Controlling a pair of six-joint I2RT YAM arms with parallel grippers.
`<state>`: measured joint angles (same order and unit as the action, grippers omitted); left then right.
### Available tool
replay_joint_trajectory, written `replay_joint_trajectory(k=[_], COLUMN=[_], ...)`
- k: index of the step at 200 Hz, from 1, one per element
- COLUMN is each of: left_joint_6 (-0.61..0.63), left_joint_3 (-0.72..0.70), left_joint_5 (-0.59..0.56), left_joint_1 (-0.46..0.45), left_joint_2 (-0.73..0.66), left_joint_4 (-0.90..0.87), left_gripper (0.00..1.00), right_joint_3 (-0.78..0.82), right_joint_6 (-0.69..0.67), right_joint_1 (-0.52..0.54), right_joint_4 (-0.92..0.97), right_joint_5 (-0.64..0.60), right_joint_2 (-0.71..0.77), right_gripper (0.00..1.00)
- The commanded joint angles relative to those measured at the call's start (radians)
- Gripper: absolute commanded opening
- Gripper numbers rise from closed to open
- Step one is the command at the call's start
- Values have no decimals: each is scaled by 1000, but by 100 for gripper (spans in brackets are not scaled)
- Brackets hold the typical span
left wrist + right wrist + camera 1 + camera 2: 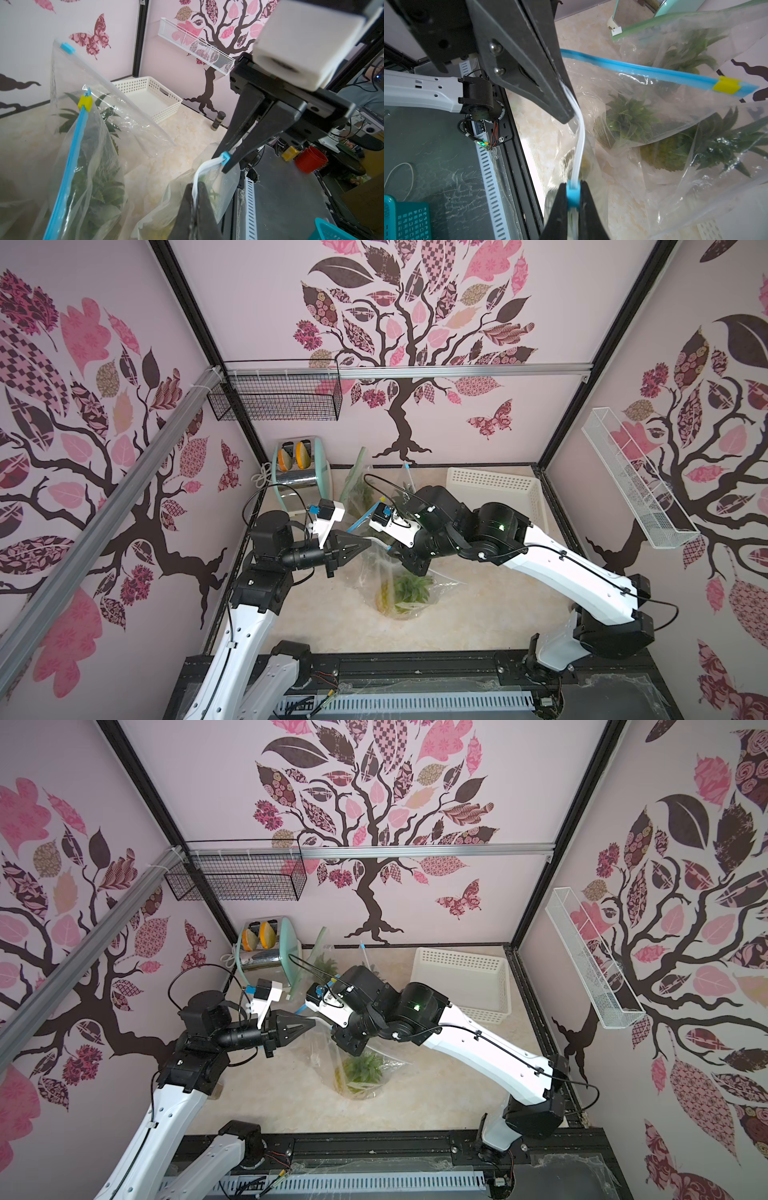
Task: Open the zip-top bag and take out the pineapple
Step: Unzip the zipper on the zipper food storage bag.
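I need to move my right gripper along the bag's zip to the bag's loose corner [461, 583] next, before I let go, because the blue slider is close beside my left gripper.
A clear zip-top bag [399, 572] hangs over the middle of the table. In both top views the pineapple [409, 591] [365, 1069] shows through it, green crown and yellow body. My left gripper [368, 542] [195, 187] is shut on the bag's white zip strip [580, 145]. My right gripper [573, 185] [225, 166] is shut on the bag's blue slider [572, 194] [225, 156], close beside the left one. The strip runs in a short curve between the two grippers. In the top views the right wrist hides its fingers.
More bagged pineapples stand behind, one bag with a blue strip and yellow slider [85, 102]. A toaster [299, 472] is at the back left, a white basket [494, 493] at the back right. A small bottle [218, 120] stands by the right wall. Wire baskets hang on the walls.
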<state>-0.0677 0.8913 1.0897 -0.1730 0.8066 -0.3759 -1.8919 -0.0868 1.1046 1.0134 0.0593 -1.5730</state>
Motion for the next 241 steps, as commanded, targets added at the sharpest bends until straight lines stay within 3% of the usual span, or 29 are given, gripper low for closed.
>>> replay_joint_trajectory(k=[1,90,241], left_joint_6=[13,-58,-118], left_joint_3=[0,-39,-82], left_joint_5=[-24,-464,-656], left_joint_1=[-2,27,71], left_joint_2=[-7,-77,-95], left_joint_4=[11,-45,46], left_gripper=[0,0,0], right_joint_3=[-45,70,290], right_joint_6=[-8,30,201], right_joint_1=[2,1,27], right_joint_4=[-40,1,194], right_joint_5=[13,-39,-36], right_joint_2=[0,97,332], right_gripper=[0,1,1])
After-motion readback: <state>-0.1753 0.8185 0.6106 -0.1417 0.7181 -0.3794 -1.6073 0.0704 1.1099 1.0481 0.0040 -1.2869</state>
